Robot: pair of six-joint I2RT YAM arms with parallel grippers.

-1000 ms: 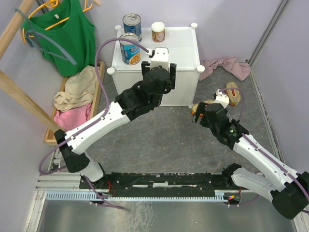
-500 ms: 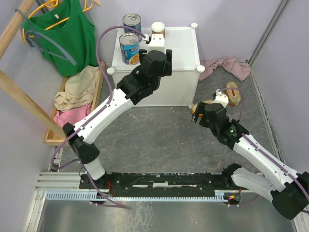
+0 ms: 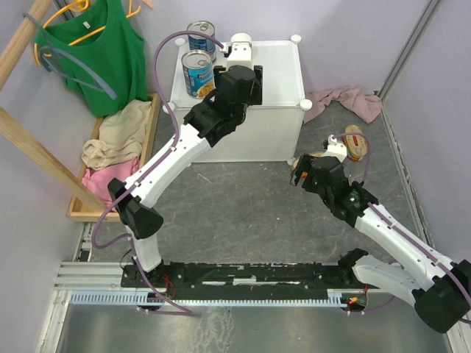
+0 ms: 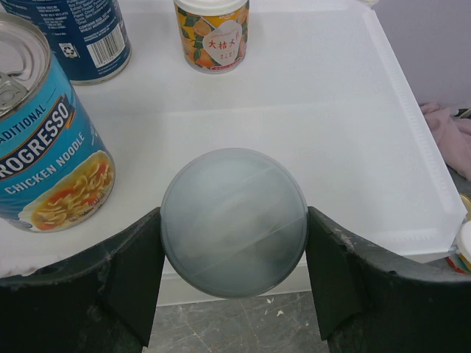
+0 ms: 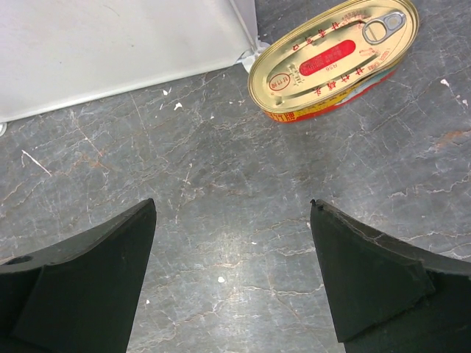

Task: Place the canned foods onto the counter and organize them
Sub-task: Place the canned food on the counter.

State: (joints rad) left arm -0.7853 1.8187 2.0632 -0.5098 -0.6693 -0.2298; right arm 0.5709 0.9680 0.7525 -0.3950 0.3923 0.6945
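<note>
The spot on the bare counter before the orange-label can lies outward and below my left gripper. My left gripper should next move outward and down to release its can there.
My left gripper [image 4: 233, 215] is shut on a small round white-topped can [image 4: 233, 235], held over the front edge of the white counter [image 4: 346, 125]. On the counter stand two tall blue-label cans [image 4: 44, 162] [image 4: 77, 37] at the left and a small orange-label can [image 4: 212, 33] at the back. My right gripper [image 5: 232, 206] is open just above the grey floor with nothing between its fingers. A flat oval gold tin [image 5: 331, 59] with a red label lies on the floor ahead of it, beside the counter's corner. Another oval tin [image 3: 357, 143] lies further right.
A wooden tray [image 3: 151, 125] of clothes lies on the floor left of the counter [image 3: 283, 73], and a green top [image 3: 99, 51] hangs on a hanger above it. A pink cloth [image 3: 346, 99] lies at the back right near a metal post.
The left arm has stretched toward the back, carrying the small can from in front of the counter to over its top. The right arm has stayed in place.
</note>
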